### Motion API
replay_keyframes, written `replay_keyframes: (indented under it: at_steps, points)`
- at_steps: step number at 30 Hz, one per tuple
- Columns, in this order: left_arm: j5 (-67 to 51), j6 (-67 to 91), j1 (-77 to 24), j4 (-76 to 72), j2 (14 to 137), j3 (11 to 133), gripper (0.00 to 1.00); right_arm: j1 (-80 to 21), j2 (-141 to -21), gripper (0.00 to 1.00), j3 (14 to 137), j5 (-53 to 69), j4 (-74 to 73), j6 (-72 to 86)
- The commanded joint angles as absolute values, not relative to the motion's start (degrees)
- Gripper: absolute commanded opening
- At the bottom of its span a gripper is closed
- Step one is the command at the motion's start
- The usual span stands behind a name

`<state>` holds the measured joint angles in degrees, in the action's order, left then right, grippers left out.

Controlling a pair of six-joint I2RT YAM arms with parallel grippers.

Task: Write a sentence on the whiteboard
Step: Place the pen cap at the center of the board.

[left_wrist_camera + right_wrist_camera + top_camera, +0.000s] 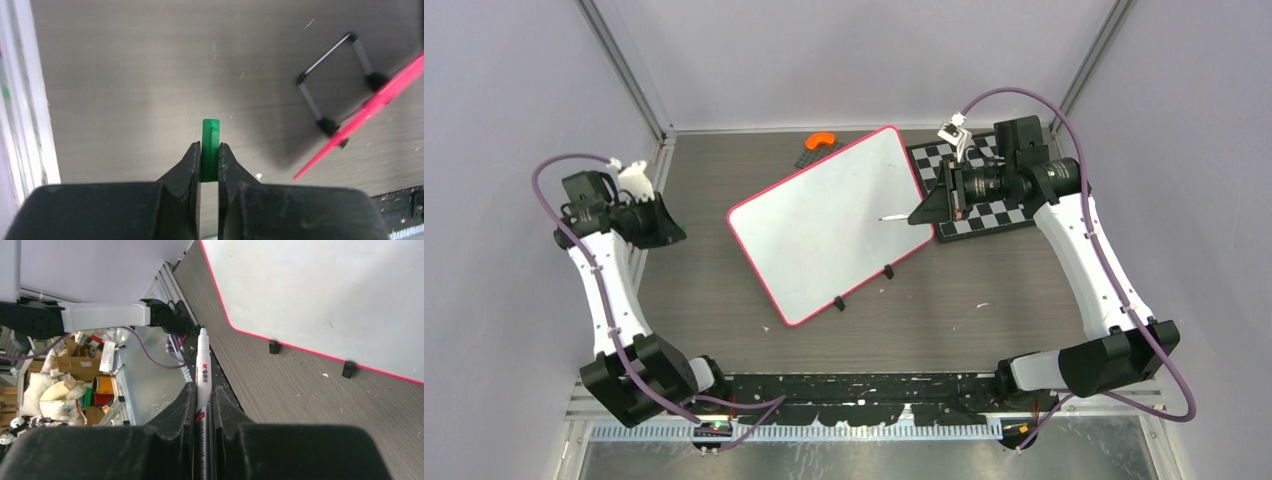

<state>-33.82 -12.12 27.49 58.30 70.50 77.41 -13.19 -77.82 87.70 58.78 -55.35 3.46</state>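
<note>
I should next lower my left gripper and draw it back toward my base, onto the bare table [700,280] [176,141] beside the whiteboard, because that spot is clear for the cap.
The whiteboard [824,220] with its red-pink rim lies at an angle mid-table, two black clips [839,303] on its near edge. Its face shows no green lettering. My right gripper [921,213] is shut on a white marker [894,217] whose tip points over the board's right part. In the right wrist view the marker [203,360] sticks out between the fingers [186,400], with the whiteboard [325,285] at upper right. My left gripper [669,225] is at the far left, off the board, shut on a green cap [210,145]. The board's rim [370,107] shows at the right.
A checkered chessboard [999,215] lies under my right arm at the back right. An orange piece [822,141] and a dark flat piece [807,158] lie behind the board. A black wire stand [330,75] props the board. Walls close in on three sides.
</note>
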Motion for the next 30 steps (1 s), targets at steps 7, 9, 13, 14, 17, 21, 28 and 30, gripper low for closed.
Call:
replay_keyframes:
  at_steps: [7, 9, 13, 14, 17, 21, 28, 30]
  points:
    - [-22.34, -20.94, 28.66, 60.03, 76.53, 62.77, 0.01, -15.09, -75.68, 0.00, 84.94, 53.05, -59.09, -3.26]
    - [-21.31, -22.55, 28.62, 59.47, 78.09, 61.59, 0.02, -15.21, -75.60, 0.00, 84.83, 51.48, -60.42, -4.01]
    - [-19.60, -25.54, 28.59, 57.33, 81.99, 58.92, 0.03, -16.20, -75.34, 0.00, 84.63, 47.25, -61.87, -5.19]
    - [-19.67, -26.25, 28.47, 56.95, 83.02, 58.15, 0.03, -16.68, -75.37, 0.00, 84.43, 46.12, -61.74, -5.19]
    - [-19.50, -27.52, 27.76, 55.71, 85.73, 56.54, 0.03, -18.79, -75.88, 0.00, 84.20, 42.13, -61.60, -5.45]
    - [-17.78, -28.30, 25.04, 53.69, 87.28, 54.83, 0.05, -21.96, -77.32, 0.00, 86.66, 38.47, -61.40, -4.80]
    - [-15.06, -28.07, 18.04, 50.76, 91.71, 54.81, 0.07, -29.03, -85.70, 0.00, 96.72, 31.72, -61.60, -6.31]
    - [-15.13, -27.65, 17.30, 50.67, 94.25, 56.44, 0.11, -29.53, -88.78, 0.00, 100.28, 32.61, -62.31, -6.41]
